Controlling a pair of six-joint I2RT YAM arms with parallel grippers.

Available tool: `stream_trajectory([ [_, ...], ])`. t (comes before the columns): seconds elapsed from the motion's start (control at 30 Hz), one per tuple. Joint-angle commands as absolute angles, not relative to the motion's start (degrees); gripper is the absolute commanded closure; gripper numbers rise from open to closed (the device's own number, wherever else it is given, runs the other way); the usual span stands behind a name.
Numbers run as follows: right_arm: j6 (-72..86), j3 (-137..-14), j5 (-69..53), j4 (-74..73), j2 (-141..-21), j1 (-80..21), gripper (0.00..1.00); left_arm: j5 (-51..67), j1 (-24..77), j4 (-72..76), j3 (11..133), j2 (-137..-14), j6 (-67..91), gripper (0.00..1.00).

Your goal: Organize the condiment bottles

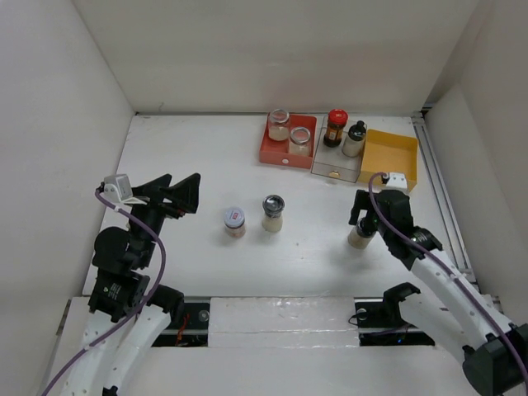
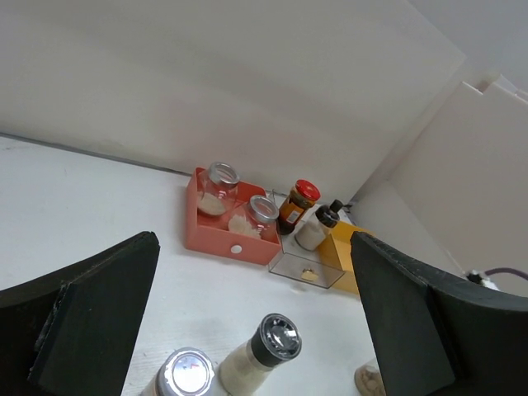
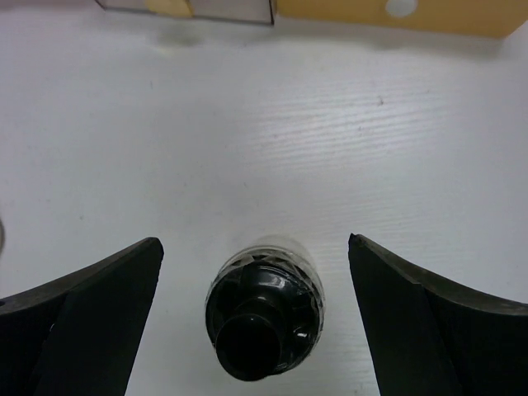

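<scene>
Next, my right gripper moves down a short way around the pale bottle's black cap [image 1: 366,226] [image 3: 264,320] and closes, because that cap already sits between its spread fingers.
Two clear glass jars [image 1: 279,124] [image 1: 299,140] stand in the red tray [image 1: 271,155]. A dark red-capped bottle [image 1: 335,126] and a pale black-capped bottle [image 1: 355,138] stand in the clear tray [image 1: 334,172]. A white-lidded jar [image 1: 235,221] and a black-lidded jar [image 1: 273,212] stand mid-table. My right gripper [image 1: 361,216] is open above another pale black-capped bottle [image 1: 359,238]. In the right wrist view that bottle [image 3: 262,318] stands upright between the spread fingers [image 3: 99,305], untouched. My left gripper [image 1: 183,195] is open and empty, left of the two jars [image 2: 268,351] [image 2: 188,373].
The yellow tray [image 1: 389,157] sits empty at the back right, beside the clear tray. White walls enclose the table on the left, back and right. A metal rail runs along the right edge [image 1: 441,198].
</scene>
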State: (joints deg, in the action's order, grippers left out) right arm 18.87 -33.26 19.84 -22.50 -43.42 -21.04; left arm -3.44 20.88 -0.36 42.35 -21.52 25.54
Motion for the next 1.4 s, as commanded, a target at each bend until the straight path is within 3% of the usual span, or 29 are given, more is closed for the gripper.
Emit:
stream_trajectory([
  [0.0,20.1,-33.1,16.5,-24.1,-47.5,-21.2,0.0,-2.2,20.8,1.6,43.3,-22.4,24.8,0.01],
  [0.13,20.8,-32.6,17.4,-24.1,-49.2,-21.2,0.0,-2.2,20.8,1.6,43.3,-22.4,24.8,0.01],
  [0.27,20.3,-32.6,17.9,-23.2,-49.2,-21.2,0.22,-2.2,20.8,1.6,43.3,-22.4,24.8,0.01],
  [0.37,20.3,-32.6,16.6,-23.7,-49.7,-21.2,0.31,-2.7,20.8,1.6,43.9,-22.9,24.8,0.01],
  [0.47,20.3,-33.2,15.8,-24.3,-51.1,-21.2,0.49,-2.7,20.8,1.1,43.9,-22.9,24.8,0.01],
  [0.57,19.6,-36.8,15.8,-25.0,-51.1,-21.8,0.56,-3.3,20.8,1.1,43.9,-22.9,24.8,0.01],
  [0.7,15.9,-43.9,15.3,-19.3,-50.4,-22.8,0.56,-3.3,20.8,1.1,43.9,-22.9,24.3,0.01],
  [0.83,12.7,-53.4,14.5,-12.3,-57.3,-22.9,0.56,-3.3,20.8,1.1,43.9,-24.1,24.3,0.01],
  [1.17,8.2,-78.0,9.2,1.7,-91.5,-17.7,0.56,-4.0,20.8,1.1,43.9,-24.6,24.3,0.01],
  [1.37,6.9,-84.6,10.0,2.9,-101.5,-15.9,0.56,-4.5,20.8,1.1,43.9,-24.6,23.7,0.01],
])
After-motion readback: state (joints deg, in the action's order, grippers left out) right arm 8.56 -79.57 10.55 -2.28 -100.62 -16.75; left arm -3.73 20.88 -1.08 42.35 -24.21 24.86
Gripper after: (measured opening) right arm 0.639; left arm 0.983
